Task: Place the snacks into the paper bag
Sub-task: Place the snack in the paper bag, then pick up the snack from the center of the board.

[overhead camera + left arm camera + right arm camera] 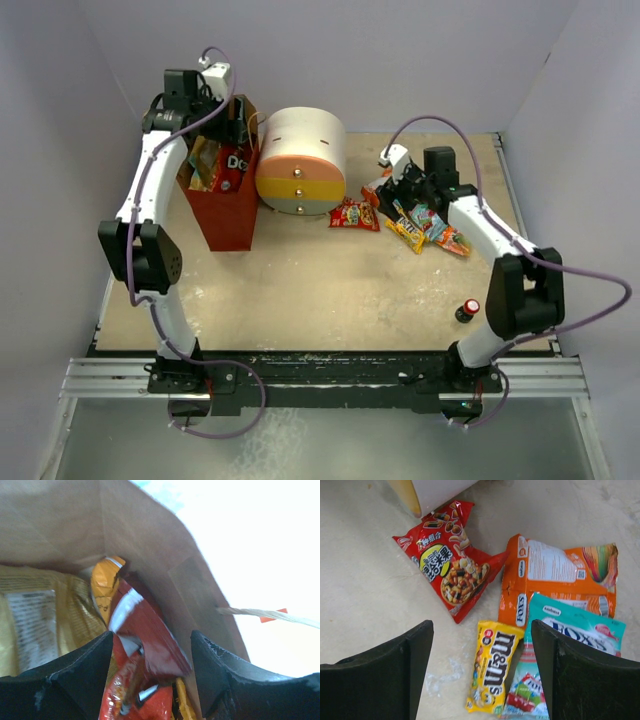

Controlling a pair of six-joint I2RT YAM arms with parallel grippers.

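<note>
Next, the right gripper moves down and to the left in the top view onto the red snack packet's lower edge, as the drawer unit crowds the packet's other end.
The paper bag [225, 205] stands at the back left, with a red Doritos bag [235, 160] and chip bags showing in its mouth. My left gripper [236, 122] is open at the bag's mouth. In the left wrist view its open jaws [152, 670] straddle the red Doritos bag [150, 640], beside a tan chip bag [40, 625] and an orange one [106, 582]. My right gripper [402, 188] is open and empty above small packets on the table: yellow M&M's [495, 675], red [447, 565], orange Fox's [555, 575] and teal Fox's [570, 650].
The round cream-orange-yellow drawer unit [300, 160] stands between the bag and the packets, and its corner shows in the right wrist view [435, 490]. A small dark bottle with a red cap [467, 310] stands near the right arm's elbow. A twisted bag handle [270, 614] shows to the right.
</note>
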